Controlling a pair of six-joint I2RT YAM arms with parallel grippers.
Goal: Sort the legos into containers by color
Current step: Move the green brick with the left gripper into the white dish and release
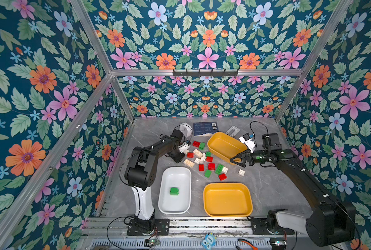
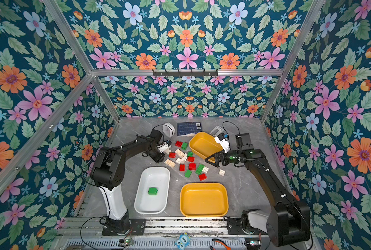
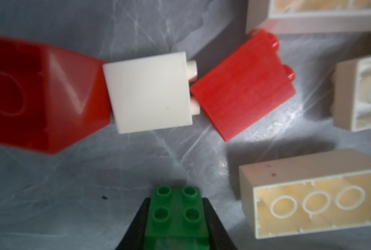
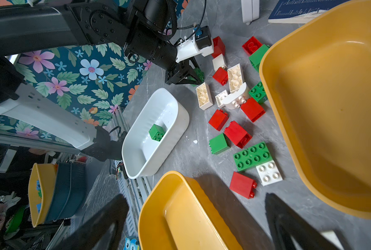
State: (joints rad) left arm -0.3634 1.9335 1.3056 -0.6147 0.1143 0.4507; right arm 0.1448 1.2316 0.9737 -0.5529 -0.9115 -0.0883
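The lego will go to the white container's far end [image 1: 174, 176], beyond the green brick already sitting near the middle: my left gripper will rise, draw back over the container's rim and release the lego.
In the left wrist view my left gripper [image 3: 175, 202] is shut on a small green lego [image 3: 175, 216], studs facing the camera, low over the grey table. It sits at the left edge of the loose pile of red, green and cream legos [image 1: 210, 166] in both top views. The white container [image 1: 163, 201] holds one green lego [image 1: 174, 191]. One mustard-yellow container [image 1: 227, 200] stands in front and another [image 1: 223, 145] lies tilted at the back. My right gripper [image 1: 237, 161] is open and holds nothing, hovering by the near corner of the back tub.
A dark card with a QR code [image 1: 205, 128], a white rounded gadget [image 1: 185, 128] and a small grey holder [image 1: 233, 131] lie along the back wall. A lone cream brick [image 1: 241, 172] sits right of the pile. An owl toy [image 1: 209, 240] rests on the front rail.
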